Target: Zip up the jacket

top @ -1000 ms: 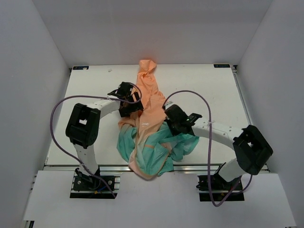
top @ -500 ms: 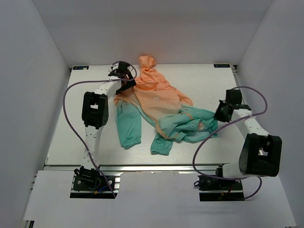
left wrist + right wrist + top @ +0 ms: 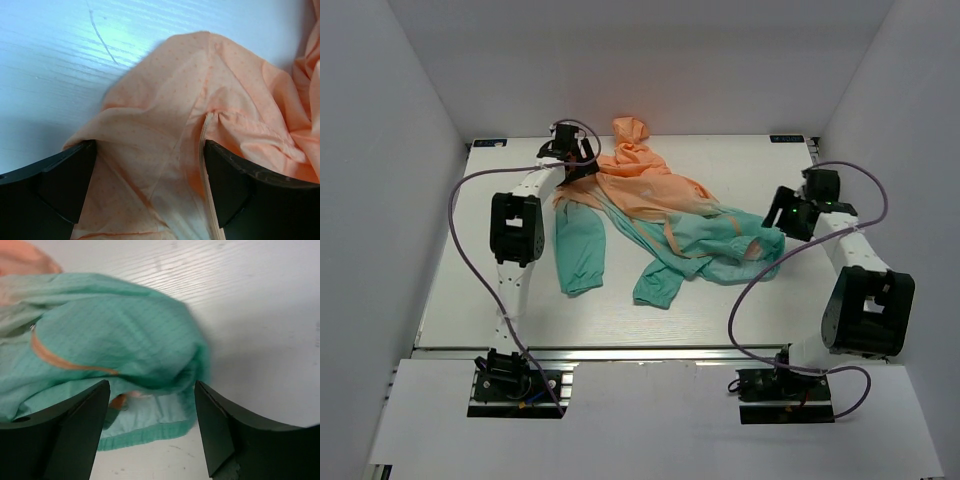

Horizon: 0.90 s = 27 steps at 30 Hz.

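Observation:
Next, my right gripper moves toward the teal fold beside the zipper strip (image 3: 65, 365) and down onto it, since the teal fold lies below and to the left in the top view.
The jacket (image 3: 645, 195) lies spread across the table, its peach-orange hood (image 3: 630, 130) at the far side and its teal hem (image 3: 730, 245) towards the right. One teal sleeve (image 3: 578, 250) trails towards the near left. My left gripper (image 3: 570, 165) stands open at the orange shoulder, with thin orange fabric (image 3: 165, 115) lying loose between its wide jaws (image 3: 150, 150). My right gripper (image 3: 778, 218) hovers open just above the teal hem corner (image 3: 145, 427); nothing is pinched in the right gripper (image 3: 151, 387). An orange zipper strip (image 3: 65, 365) crosses the teal cloth.
The white table (image 3: 490, 290) is boxed in by white walls on three sides. Purple cables (image 3: 750, 290) loop from the left arm (image 3: 460, 215) and the right arm. Both arm bases sit at the near edge.
The jacket went from a bunched heap near the front to spread out farther back. Both arms swung outward. The right gripper opened and let go of the teal hem.

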Motion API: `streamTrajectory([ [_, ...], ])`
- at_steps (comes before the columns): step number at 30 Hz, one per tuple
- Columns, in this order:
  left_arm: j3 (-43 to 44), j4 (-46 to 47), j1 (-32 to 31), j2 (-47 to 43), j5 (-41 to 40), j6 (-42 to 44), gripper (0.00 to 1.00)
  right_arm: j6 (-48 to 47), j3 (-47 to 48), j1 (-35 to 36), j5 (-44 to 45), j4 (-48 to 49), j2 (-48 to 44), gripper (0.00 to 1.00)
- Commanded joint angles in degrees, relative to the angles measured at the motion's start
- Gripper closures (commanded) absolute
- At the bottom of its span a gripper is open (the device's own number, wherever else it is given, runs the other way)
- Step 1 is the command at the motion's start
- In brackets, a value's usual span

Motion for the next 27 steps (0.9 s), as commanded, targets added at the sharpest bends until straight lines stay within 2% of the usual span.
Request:
streamTrajectory([
  [1,-2.33,-2.81,-0.31,-7.80,7.65,1.81,0.02,-3.08,1.08,7.78,4.24,-2.74,-4.82,0.26],
  [2,-5.47,-3.52,-1.27,-9.92,7.75,1.63,0.02,-2.82,0.82,12.32,8.45,-3.71,-7.00,0.25],
  [4,-10.48,-3.61,-2.76,-17.53,7.92,1.81,0.02,-2.81,-0.41,15.51,9.71,-4.07,-9.56,0.25],
  [6,-16.54,-4.13,-6.44,-22.92,4.94,1.19,0.02,-3.69,-3.56,19.54,9.63,-1.98,-13.50,0.24],
  [8,-26.47,-4.05,-9.17,-30.54,3.45,-0.74,0.02,-6.83,-5.77,22.10,5.97,-0.04,-15.10,0.24],
  [11,-41.06,-0.28,-13.31,-38.90,6.41,-3.90,0.02,-10.45,-6.48,28.78,6.02,0.94,-15.20,0.24],
  [12,-44.49,3.21,-14.45,-40.60,11.21,-4.69,0.02,-12.72,-6.31,31.76,6.81,1.20,-13.89,0.24],
  [14,-52.21,5.35,-15.60,-43.32,13.89,-7.41,0.02,-15.63,-5.69,33.62,7.43,2.17,-11.61,0.24],
  [16,-54.45,6.76,-17.71,-43.69,14.08,-8.65,0.02,-18.19,-3.94,33.81,9.00,1.82,-7.48,0.24],
  [17,-54.54,6.50,-18.41,-43.43,13.38,-8.91,0.02,-18.37,-3.32,33.81,13.11,1.73,-6.16,0.24],
  [20,-52.53,4.57,-20.96,-40.53,13.11,-9.79,0.02,-19.42,-1.39,33.81,20.50,0.42,-0.02,0.24],
  [25,-49.72,6.85,-24.21,-33.96,15.65,-11.11,0.02,-21.01,-0.77,33.72,26.50,3.49,5.01,0.24],
  [27,-46.83,7.11,-24.65,-31.92,16.18,-11.55,0.02,-20.66,0.72,33.46,29.31,4.27,6.86,0.37],
])
